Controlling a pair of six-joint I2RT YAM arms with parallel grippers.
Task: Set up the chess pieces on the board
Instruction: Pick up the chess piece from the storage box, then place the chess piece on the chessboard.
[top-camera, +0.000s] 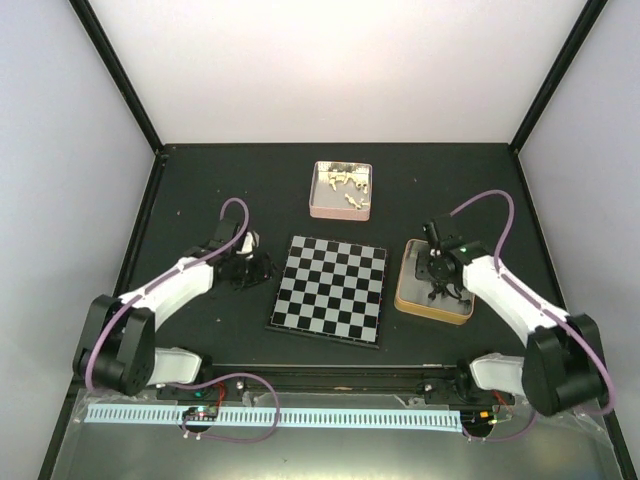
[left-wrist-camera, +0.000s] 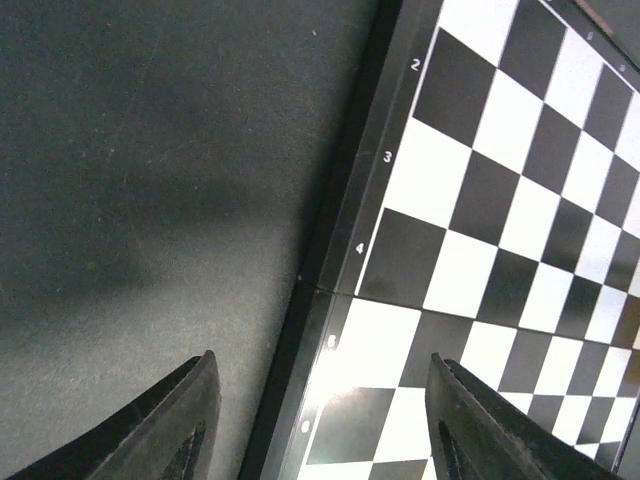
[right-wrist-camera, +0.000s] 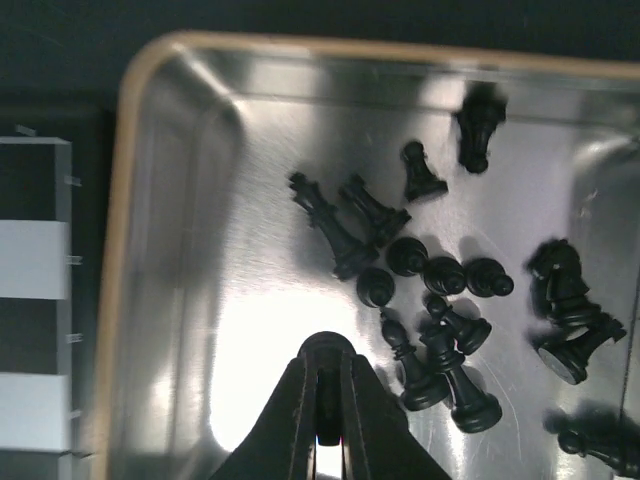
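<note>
The right gripper will next lift back over the board's near tin-side corner, go down and let go, because that corner is to its left in the top view.
The board (top-camera: 328, 288) lies flat in the middle of the table with no pieces on it. My left gripper (top-camera: 250, 268) is open and empty, hovering over the board's left edge (left-wrist-camera: 480, 230), its fingers wide apart (left-wrist-camera: 322, 360). My right gripper (top-camera: 440, 285) is inside the tan-rimmed metal tin (top-camera: 405, 295), shut on a black chess piece (right-wrist-camera: 326, 344) whose round base shows at the fingertips (right-wrist-camera: 327, 358). Several loose black pieces (right-wrist-camera: 430, 275) lie in the tin to the right of the gripper. Cream-white pieces (top-camera: 345, 185) lie in a pink-rimmed tin behind the board.
The pink-rimmed tin (top-camera: 314, 200) stands just behind the board. The tan tin's rim (right-wrist-camera: 125, 250) lies close beside the board's right edge (right-wrist-camera: 30, 260). Black frame posts and pale walls enclose the dark table.
</note>
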